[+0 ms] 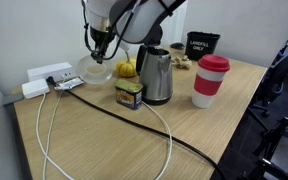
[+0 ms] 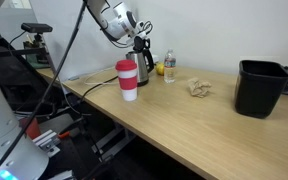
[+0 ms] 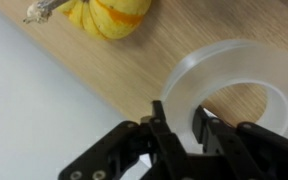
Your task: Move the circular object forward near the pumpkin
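I hold the ring near the pumpkin (image 1: 127, 68), so I will next lower it slightly toward the wooden tabletop (image 1: 101, 83) beside it and release.
The circular object, a clear tape ring (image 3: 229, 55), fills the right of the wrist view. My gripper (image 3: 182, 125) is shut on its wall, with one finger inside the hollow and one outside. The orange-yellow pumpkin (image 3: 109, 15) lies at the top of that view, a short way from the ring. In an exterior view the gripper (image 1: 102, 52) holds the ring (image 1: 92, 72) low over the table's far corner. There the pumpkin (image 1: 127, 68) sits between the ring and the steel kettle (image 1: 156, 75). I cannot tell whether the ring touches the table.
A yellow-labelled tin (image 1: 130, 94) stands before the kettle, and a red-lidded white cup (image 1: 210, 80) stands beside it. A black bin (image 1: 202, 44) is at the back. A white power strip (image 1: 46, 78) and cables (image 1: 154, 125) cross the wooden table (image 1: 104, 150). The table edge runs close beside the ring.
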Robot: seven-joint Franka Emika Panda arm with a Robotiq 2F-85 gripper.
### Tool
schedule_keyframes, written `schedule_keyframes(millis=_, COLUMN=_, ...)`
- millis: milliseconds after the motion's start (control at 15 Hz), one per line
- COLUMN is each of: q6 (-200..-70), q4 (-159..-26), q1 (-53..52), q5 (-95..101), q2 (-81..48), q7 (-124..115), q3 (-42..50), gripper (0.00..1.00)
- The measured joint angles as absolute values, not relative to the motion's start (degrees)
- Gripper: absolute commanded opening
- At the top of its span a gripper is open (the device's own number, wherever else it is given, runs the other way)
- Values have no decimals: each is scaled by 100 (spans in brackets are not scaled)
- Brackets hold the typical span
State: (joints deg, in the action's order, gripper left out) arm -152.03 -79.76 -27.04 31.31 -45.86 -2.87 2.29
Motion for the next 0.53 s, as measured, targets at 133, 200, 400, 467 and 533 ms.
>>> schedule_keyframes(millis=133, q6=-15138, q4=-7743, q1=-2711, q5=3115, q2=-4861, q7=-343, q3=289, gripper=8)
schedule_keyframes(millis=200, q6=-15105, q4=-7620, q1=-2713, q5=3113, q2=-4985, q7=-376, q3=316, gripper=8)
schedule_keyframes(millis=400, q6=-14951, q4=-7294, q1=-2719, q5=3078, q2=-5244, q7=-403, q3=335, gripper=63)
schedule_keyframes(millis=467, q6=-14890, q4=-7197, q1=-2731, q5=3071, q2=-5298, q7=-403, q3=335, gripper=69)
schedule_keyframes(millis=533, q6=-14821, q4=-7123, q1=-2747, q5=3064, q2=-5329, q7=-403, q3=334, gripper=77)
